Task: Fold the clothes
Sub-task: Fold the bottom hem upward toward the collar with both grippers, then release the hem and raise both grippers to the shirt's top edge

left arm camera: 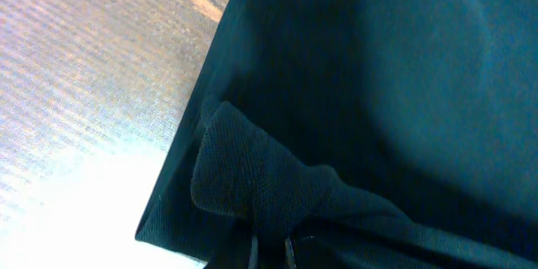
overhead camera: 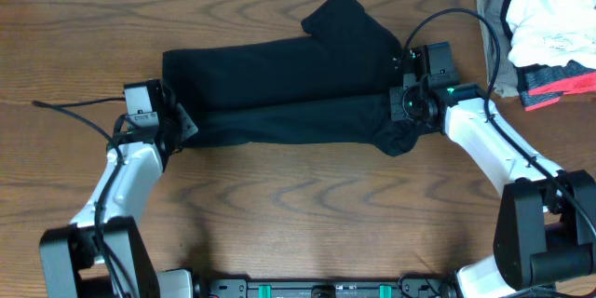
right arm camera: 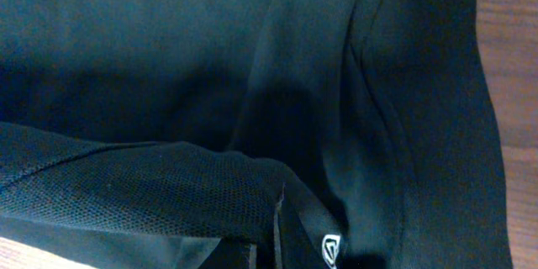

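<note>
The garment's front edge is already folded. My left gripper will next move slightly outward over the garment's back layer (overhead camera: pixel 186 73) (left arm camera: pixel 290 92), which lies outward of it, and let go of the garment's corner.
A black garment (overhead camera: pixel 279 93) lies across the middle of the wooden table, its front edge folded up over itself, with a flap sticking up at the back right. My left gripper (overhead camera: pixel 175 123) is shut on the garment's left front corner; the left wrist view shows the pinched black mesh fabric (left arm camera: pixel 252 185) bunched at the fingertips (left arm camera: pixel 271 252). My right gripper (overhead camera: pixel 406 104) is shut on the garment's right front edge; the right wrist view shows the fold of mesh fabric (right arm camera: pixel 151 193) held at the fingers (right arm camera: pixel 277 235), beside a small white logo (right arm camera: pixel 332 248).
A pile of other clothes (overhead camera: pixel 545 33), white, red, dark and tan, sits at the back right corner of the table. Black cables run from both arms. Bare wood (overhead camera: pixel 307 205) lies in front of the garment.
</note>
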`<state>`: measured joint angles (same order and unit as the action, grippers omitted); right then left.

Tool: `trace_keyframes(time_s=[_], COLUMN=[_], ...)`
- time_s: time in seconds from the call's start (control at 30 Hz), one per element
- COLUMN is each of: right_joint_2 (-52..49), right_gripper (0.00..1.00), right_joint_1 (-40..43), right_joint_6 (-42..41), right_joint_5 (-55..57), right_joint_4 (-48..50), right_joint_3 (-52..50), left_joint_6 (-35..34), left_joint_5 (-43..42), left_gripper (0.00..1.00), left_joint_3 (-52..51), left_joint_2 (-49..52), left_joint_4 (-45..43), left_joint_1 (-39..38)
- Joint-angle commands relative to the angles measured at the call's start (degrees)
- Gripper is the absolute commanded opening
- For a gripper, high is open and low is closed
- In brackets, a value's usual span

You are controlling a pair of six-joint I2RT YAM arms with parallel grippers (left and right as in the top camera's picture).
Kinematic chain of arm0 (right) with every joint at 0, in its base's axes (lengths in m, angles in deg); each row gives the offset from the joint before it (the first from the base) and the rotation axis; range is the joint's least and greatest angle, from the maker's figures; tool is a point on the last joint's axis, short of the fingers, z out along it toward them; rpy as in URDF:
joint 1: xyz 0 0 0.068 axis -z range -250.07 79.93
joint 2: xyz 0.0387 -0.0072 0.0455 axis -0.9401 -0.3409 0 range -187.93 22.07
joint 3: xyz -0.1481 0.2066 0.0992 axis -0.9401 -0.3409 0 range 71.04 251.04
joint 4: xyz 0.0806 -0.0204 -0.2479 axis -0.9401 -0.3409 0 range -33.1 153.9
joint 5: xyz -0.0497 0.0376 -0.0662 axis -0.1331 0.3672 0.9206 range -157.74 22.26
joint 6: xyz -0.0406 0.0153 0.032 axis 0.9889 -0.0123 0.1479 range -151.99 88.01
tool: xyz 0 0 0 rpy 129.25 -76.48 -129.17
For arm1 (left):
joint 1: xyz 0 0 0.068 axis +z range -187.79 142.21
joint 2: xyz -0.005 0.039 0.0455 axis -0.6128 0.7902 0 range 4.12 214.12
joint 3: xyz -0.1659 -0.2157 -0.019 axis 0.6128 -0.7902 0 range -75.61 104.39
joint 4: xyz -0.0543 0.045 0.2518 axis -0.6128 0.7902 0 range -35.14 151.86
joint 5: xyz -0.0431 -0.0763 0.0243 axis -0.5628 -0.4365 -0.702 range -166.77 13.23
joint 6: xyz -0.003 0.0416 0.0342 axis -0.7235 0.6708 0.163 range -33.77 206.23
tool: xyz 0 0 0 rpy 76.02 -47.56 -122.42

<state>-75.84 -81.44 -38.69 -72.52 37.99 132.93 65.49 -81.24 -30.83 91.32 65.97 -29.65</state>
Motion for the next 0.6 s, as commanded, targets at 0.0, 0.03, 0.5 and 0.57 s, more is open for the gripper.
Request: trace_keyframes(time_s=[0.0,0.03,0.5,0.57], right_joint_2=[-0.7,-0.7,-5.4,-4.6], right_gripper=[0.01,0.01,0.71,0.75], right_joint_1=[1.1,1.1,1.1,1.2], right_joint_6=[0.6,0.6,-0.6,-1.0], right_joint_5=[1.3,1.3,0.0,0.0], right_joint_4=[0.9,1.3,6.1,6.2], right_joint_3=[0.7,0.7,0.7,0.7], left_joint_6=[0.6,0.5,0.6,1.2], left_joint_5=[2.6,2.6,2.6,2.6], left_gripper=[0.06,0.06,0.95,0.98], left_joint_3=[0.8,0.8,0.8,0.8], left_joint_2=[2.2,2.6,3.2,3.1], left_joint_4=[-2.1,-2.7,-6.3,-6.6], left_joint_1=[0.5,0.5,0.5,0.6])
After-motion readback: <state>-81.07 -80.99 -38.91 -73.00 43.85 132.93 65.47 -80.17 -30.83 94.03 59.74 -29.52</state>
